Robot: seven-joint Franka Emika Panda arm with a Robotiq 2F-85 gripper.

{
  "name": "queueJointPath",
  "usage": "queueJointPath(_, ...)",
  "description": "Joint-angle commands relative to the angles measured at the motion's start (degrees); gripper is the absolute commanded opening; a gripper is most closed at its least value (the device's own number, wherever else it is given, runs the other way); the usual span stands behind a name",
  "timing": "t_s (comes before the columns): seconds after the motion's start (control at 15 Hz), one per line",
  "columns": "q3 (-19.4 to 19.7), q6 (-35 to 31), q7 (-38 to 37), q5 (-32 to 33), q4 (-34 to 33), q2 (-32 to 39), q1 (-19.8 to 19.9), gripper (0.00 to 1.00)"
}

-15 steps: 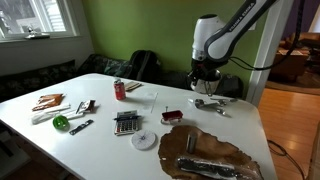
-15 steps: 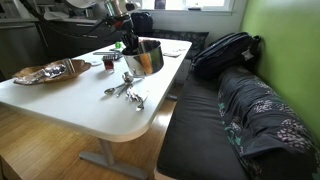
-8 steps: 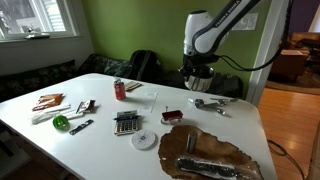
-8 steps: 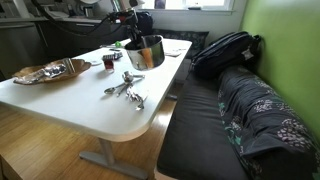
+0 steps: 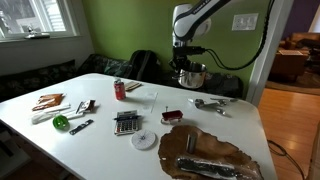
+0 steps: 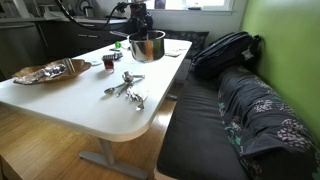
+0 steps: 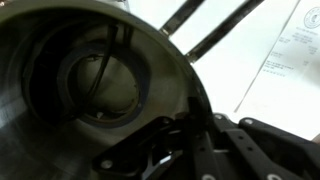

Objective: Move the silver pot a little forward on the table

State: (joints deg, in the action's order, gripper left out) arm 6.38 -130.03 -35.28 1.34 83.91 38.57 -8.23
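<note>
The robot's gripper needs to lower the pot next, away from the silver utensils onto the bare tabletop beside them, and let go of it, because the pot still hangs above the table.
The silver pot [image 5: 191, 76] hangs from my gripper [image 5: 186, 64] just above the far end of the white table [image 5: 100, 150]. The pot also shows in an exterior view [image 6: 147, 46], raised over the table [image 6: 70, 95] with the gripper [image 6: 141, 28] above its rim. In the wrist view the pot's dark inside [image 7: 95, 85] fills the left of the picture. One gripper finger [image 7: 185, 125] is clamped over the pot's rim, so the gripper is shut on it.
A red can [image 5: 120, 90], a calculator [image 5: 126, 123], small tools and a brown tray [image 5: 210, 150] lie on the table. Silver utensils [image 6: 125, 88] lie near the pot. A black backpack [image 6: 225, 50] sits on the bench beside the table.
The arm has carried the pot up off the table and along it toward the far end, leftward in one exterior view. The gripper has stayed shut on the rim.
</note>
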Motion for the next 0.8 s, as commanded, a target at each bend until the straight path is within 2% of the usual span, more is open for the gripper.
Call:
queueJointPath(0.0, -0.1, 0.2, -0.2, 0.0, -0.6, 0.5, 0.1, 0.04)
queueJointPath(0.07, -0.1, 0.2, -0.3, 0.0, -0.9, 0.9, 0.2, 0.01)
queueJointPath(0.27, 0.9, 6.8, -7.8, -1.0, -11.5, 8.2, -0.3, 0.01)
queueJointPath(0.53, 0.4, 13.3, -12.4, -0.7, -23.2, 16.4, 0.1, 0.01)
queueJointPath(0.73, 0.2, 13.8, -14.0, -0.3, -31.2, 22.3, 0.0, 0.01)
